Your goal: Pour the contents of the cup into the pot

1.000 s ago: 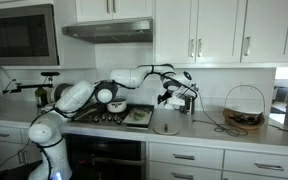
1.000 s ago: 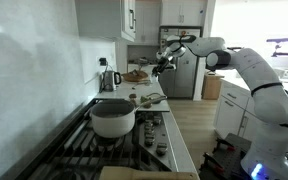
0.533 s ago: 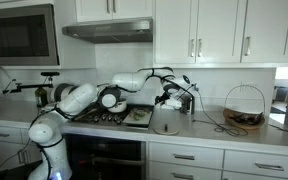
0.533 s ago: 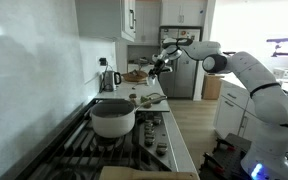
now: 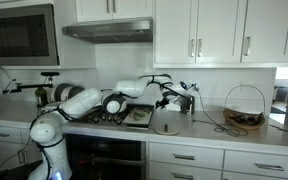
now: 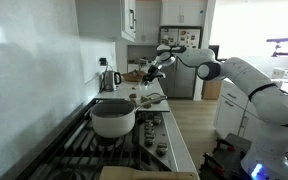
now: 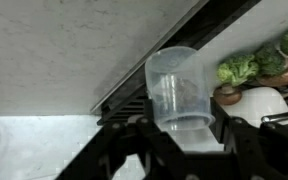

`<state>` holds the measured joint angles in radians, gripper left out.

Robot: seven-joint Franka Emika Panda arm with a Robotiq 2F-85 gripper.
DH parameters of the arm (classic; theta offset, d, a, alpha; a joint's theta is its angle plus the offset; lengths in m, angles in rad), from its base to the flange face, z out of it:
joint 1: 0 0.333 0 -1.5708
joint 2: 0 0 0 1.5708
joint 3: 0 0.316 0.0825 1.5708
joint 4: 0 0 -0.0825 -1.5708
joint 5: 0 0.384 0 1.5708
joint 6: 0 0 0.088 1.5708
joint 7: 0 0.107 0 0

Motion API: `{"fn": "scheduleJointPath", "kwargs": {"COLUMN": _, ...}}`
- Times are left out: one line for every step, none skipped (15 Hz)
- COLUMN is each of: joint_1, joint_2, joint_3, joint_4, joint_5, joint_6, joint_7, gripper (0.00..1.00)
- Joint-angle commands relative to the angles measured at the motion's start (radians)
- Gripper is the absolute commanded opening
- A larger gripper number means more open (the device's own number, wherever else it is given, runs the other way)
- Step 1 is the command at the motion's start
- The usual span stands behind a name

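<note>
My gripper moves outward next and lowers the clear plastic cup (image 7: 178, 88) onto the bare counter past the tray (image 7: 97, 55), since the cup hangs over the tray's edge.
In the wrist view a clear plastic cup (image 7: 178, 88) sits between my gripper's (image 7: 184, 128) black fingers (image 7: 144, 135), which are shut on it. I cannot make out anything inside it. In both exterior views the arm reaches out over the counter beside the stove, with the gripper (image 5: 168, 98) (image 6: 149, 72) a short way above the worktop. The pot (image 6: 112, 118), white with a darker rim, stands on a stove burner, well short of the gripper. In the exterior view that faces the cabinets the arm hides the pot.
A tray of food (image 5: 137, 115) and a flat round disc (image 5: 166, 127) lie on the counter under the arm. Green vegetables (image 7: 246, 68) and a white rounded dish (image 7: 264, 101) lie beyond the cup. A kettle (image 6: 109, 79) and a wire basket (image 5: 244, 106) stand further along.
The arm has carried the cup lower and toward the stove. The grip on the cup is unchanged.
</note>
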<state>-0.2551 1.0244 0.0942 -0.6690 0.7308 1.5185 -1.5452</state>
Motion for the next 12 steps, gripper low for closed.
{"fn": "scheduleJointPath", "kwargs": {"joint_1": 0.023, "joint_2": 0.052, "joint_3": -0.005, "joint_4": 0.080, "joint_5": -0.001, "joint_6": 0.099, "joint_7": 0.021, "gripper": 0.30}}
{"fn": "scheduleJointPath", "kwargs": {"joint_1": 0.026, "joint_2": 0.057, "joint_3": -0.007, "joint_4": 0.086, "joint_5": -0.004, "joint_6": 0.120, "joint_7": 0.024, "gripper": 0.30}}
{"fn": "scheduleJointPath", "kwargs": {"joint_1": 0.026, "joint_2": 0.061, "joint_3": -0.006, "joint_4": 0.090, "joint_5": -0.003, "joint_6": 0.141, "joint_7": 0.024, "gripper": 0.30}}
{"fn": "scheduleJointPath", "kwargs": {"joint_1": 0.027, "joint_2": 0.064, "joint_3": -0.007, "joint_4": 0.094, "joint_5": -0.005, "joint_6": 0.155, "joint_7": 0.026, "gripper": 0.30}}
{"fn": "scheduleJointPath", "kwargs": {"joint_1": 0.026, "joint_2": 0.067, "joint_3": -0.007, "joint_4": 0.097, "joint_5": -0.006, "joint_6": 0.165, "joint_7": 0.027, "gripper": 0.30}}
{"fn": "scheduleJointPath", "kwargs": {"joint_1": 0.024, "joint_2": 0.070, "joint_3": -0.006, "joint_4": 0.099, "joint_5": -0.004, "joint_6": 0.176, "joint_7": 0.027, "gripper": 0.30}}
{"fn": "scheduleJointPath", "kwargs": {"joint_1": 0.023, "joint_2": 0.074, "joint_3": -0.005, "joint_4": 0.102, "joint_5": -0.003, "joint_6": 0.187, "joint_7": 0.027, "gripper": 0.30}}
{"fn": "scheduleJointPath", "kwargs": {"joint_1": 0.022, "joint_2": 0.078, "joint_3": -0.004, "joint_4": 0.103, "joint_5": -0.001, "joint_6": 0.203, "joint_7": 0.028, "gripper": 0.30}}
{"fn": "scheduleJointPath", "kwargs": {"joint_1": 0.023, "joint_2": 0.081, "joint_3": -0.005, "joint_4": 0.104, "joint_5": -0.002, "joint_6": 0.214, "joint_7": 0.028, "gripper": 0.30}}
{"fn": "scheduleJointPath", "kwargs": {"joint_1": 0.023, "joint_2": 0.086, "joint_3": -0.004, "joint_4": 0.106, "joint_5": -0.002, "joint_6": 0.225, "joint_7": 0.028, "gripper": 0.30}}
{"fn": "scheduleJointPath", "kwargs": {"joint_1": 0.025, "joint_2": 0.090, "joint_3": -0.005, "joint_4": 0.107, "joint_5": -0.003, "joint_6": 0.239, "joint_7": 0.028, "gripper": 0.30}}
{"fn": "scheduleJointPath", "kwargs": {"joint_1": 0.027, "joint_2": 0.094, "joint_3": -0.004, "joint_4": 0.107, "joint_5": -0.002, "joint_6": 0.255, "joint_7": 0.027, "gripper": 0.30}}
